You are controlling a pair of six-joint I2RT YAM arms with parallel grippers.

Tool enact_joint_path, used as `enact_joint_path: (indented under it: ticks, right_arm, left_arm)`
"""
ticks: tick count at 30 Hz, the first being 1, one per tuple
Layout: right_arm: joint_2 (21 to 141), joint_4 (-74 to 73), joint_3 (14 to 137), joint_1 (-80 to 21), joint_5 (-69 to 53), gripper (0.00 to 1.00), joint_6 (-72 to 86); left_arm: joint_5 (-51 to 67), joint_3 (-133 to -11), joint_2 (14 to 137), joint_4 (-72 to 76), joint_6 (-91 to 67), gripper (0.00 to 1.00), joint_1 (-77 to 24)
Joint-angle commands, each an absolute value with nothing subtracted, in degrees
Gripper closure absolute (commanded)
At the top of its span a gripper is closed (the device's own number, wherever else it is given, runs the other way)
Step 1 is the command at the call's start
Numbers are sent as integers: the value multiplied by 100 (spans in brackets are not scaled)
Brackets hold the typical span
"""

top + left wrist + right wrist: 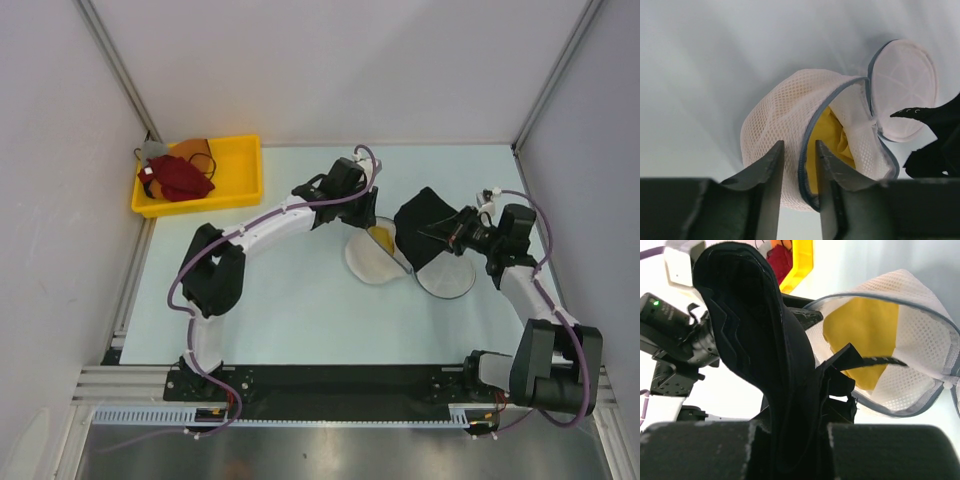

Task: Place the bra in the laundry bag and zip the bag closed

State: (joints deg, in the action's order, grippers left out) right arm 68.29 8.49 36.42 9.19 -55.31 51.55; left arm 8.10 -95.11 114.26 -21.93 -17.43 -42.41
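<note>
The bag's grey rim stands raised. I will next move my right gripper down and to the left in the top view, into the bag's opening (384, 238) (867, 335) to let go of the bra.
The laundry bag (368, 265) is a white mesh clamshell lying open mid-table, with its flat half (447, 277) to the right. My left gripper (375, 228) is closed on the grey zip rim of the left half and holds that half tilted up; a yellow cloth (832, 145) shows inside the bag (785, 115), and the rim sits between my left gripper's jaws (799, 165). My right gripper (455, 232) is shut on the black bra (425, 228) and holds it above the flat half. In the right wrist view the bra (750, 325) fills my right gripper (800, 440), and the bag (920, 340) lies beyond.
A yellow plastic bin (245, 160) stands at the back left, holding a dark red garment (180, 177) and other cloths. White walls with metal rails close in the table on the left, back and right.
</note>
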Motion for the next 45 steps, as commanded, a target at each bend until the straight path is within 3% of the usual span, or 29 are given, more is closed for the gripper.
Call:
enact_joint_path:
  ticks: [1,4,13,31,38,45]
  right_arm:
    - [7266,1248,3910,608,-5792,100,5186]
    - [7707,1353,4078,221,-5713,100,5177]
    - [8507,1530,4017,-439,-5555,100,5160]
    - [9422,1222,3709,-747,-5634,100,4456]
    - [9281,-130,3928,-817,-4915,100,3367]
    - [9352,974,3797,-546,-5062,100,4103]
  left_arm:
    - [756,-9738,11417,-2206,-1573,69,-4254]
    - [817,-9721,11382,-2154,-1608,81,-4254]
    - [1081,-8913,10864,-1328,-1749,100,-4254]
    - [1573,-7902,10134,-281,-1617,100,-4315]
    - [1643,-7822,10107,-185,-1600,100,-4385]
    - [1573,-7761,9993,-281,-1573,100,-4579]
